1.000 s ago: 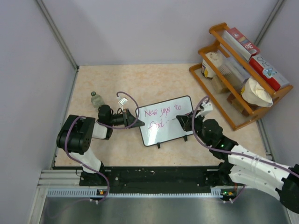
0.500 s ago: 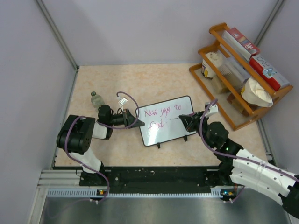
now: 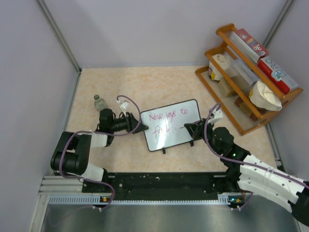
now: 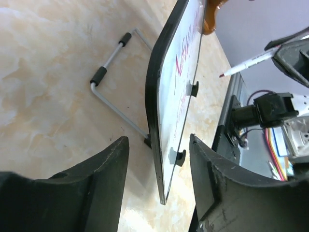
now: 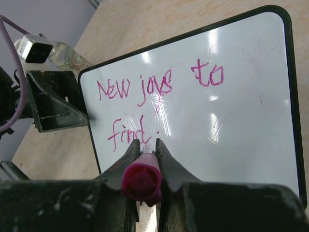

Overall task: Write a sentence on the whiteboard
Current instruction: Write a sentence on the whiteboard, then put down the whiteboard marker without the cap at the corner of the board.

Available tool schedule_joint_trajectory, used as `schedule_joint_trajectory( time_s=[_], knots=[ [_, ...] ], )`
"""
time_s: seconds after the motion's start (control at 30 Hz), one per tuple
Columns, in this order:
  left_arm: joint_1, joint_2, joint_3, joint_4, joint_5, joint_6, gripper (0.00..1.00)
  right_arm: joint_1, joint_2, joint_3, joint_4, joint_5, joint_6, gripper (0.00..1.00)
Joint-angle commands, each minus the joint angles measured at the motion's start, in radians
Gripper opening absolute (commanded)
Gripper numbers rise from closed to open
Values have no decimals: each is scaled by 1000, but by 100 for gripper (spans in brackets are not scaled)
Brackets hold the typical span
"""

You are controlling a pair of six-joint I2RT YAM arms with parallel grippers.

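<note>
The sentence is complete. My right gripper will next move back and down past the board's lower edge to release the pink marker on the bare tabletop.
The whiteboard stands tilted on its feet at mid-table. The sentence in pink reads "New joys to find." on two lines. My left gripper is open at the board's left edge. In the left wrist view the board's black frame stands between the jaws with a gap on each side. My right gripper is shut on a pink marker, just off the board's right side. The marker's tip hangs in front of the board face without touching it.
A wooden rack with boxes and packets stands at the back right, close to the right arm. A small bottle sits behind the left gripper. The board's wire stand rests on the table behind it. Walls close the left and far sides.
The left jaws have opened off the board's left edge, and the left arm's elbow has swung toward the front left. The right gripper still holds the marker, hardly moved.
</note>
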Motion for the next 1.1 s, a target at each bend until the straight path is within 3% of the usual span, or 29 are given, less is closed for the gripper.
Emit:
schedule_joint_trajectory(
  time_s=[0.0,0.27,0.3,0.33,0.67,0.83,1.07],
  knots=[
    [3,-122,-28,-132,-127,123,61,-10,-18,-2,-12,-32,19,0],
    [2,-336,-100,-209,-329,176,82,-10,-69,-29,-68,-64,63,0],
    [3,-363,-108,-221,-355,180,97,-10,-78,-26,-91,-70,65,0],
    [3,-390,-124,-233,-388,184,99,-8,-83,-24,-105,-77,74,0],
    [3,-798,-218,-394,-747,213,99,-10,-142,-62,-246,-210,221,0],
    [3,-927,-266,-444,-929,192,99,-11,-196,-128,-289,-276,326,0],
    [3,-987,-298,-421,-971,186,99,-8,-284,-187,-378,-301,413,0]
  ],
)
